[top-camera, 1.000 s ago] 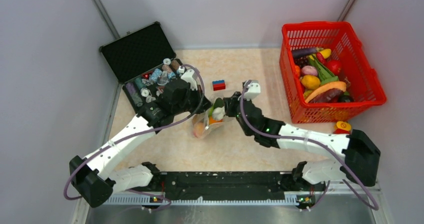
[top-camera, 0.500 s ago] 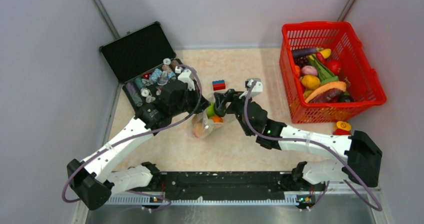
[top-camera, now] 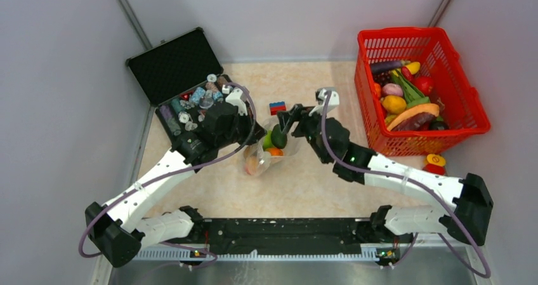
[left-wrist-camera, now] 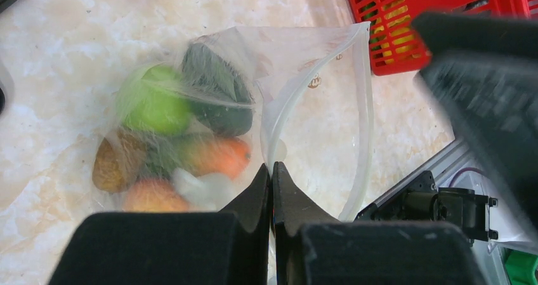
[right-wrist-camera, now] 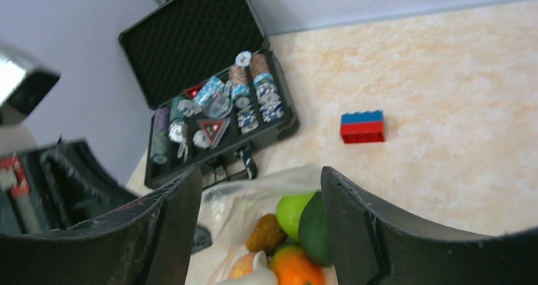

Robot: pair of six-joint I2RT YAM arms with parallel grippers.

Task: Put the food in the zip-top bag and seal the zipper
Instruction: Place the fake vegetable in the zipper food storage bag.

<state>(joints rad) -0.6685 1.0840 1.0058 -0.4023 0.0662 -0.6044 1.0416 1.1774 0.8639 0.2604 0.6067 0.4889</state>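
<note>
I will swing my empty right gripper over the basket and lower it around the dark eggplant point(top-camera: 386, 66), because the eggplant lies outward of it, to its right in the top view.
The zip-top bag point(top-camera: 259, 158) lies crinkled at mid-table with its mouth gaping. Food sits inside it: a green round fruit point(left-wrist-camera: 155, 104), a dark green piece point(left-wrist-camera: 216, 94), an orange piece point(left-wrist-camera: 216, 157), a white piece and a brown one point(left-wrist-camera: 114, 164). The whitish zipper point(left-wrist-camera: 365, 107) curves along the open edge, unsealed. My left gripper point(left-wrist-camera: 271, 171) is shut on the bag's rim film. My right gripper point(right-wrist-camera: 260, 174) hangs open just above the bag, nothing between its fingers. The green fruit point(right-wrist-camera: 293, 212) shows below it.
A red mesh basket point(top-camera: 419, 31) with more toy food stands at the back right. An open black case point(top-camera: 174, 63) of poker chip stacks and cards sits at the back left. A red-and-blue brick point(top-camera: 277, 108) lies behind the bag. Small red and yellow pieces point(top-camera: 434, 162) lie by the basket.
My right gripper opened and let the white piece drop into the bag, then drew up. The left gripper kept its hold on the bag rim.
</note>
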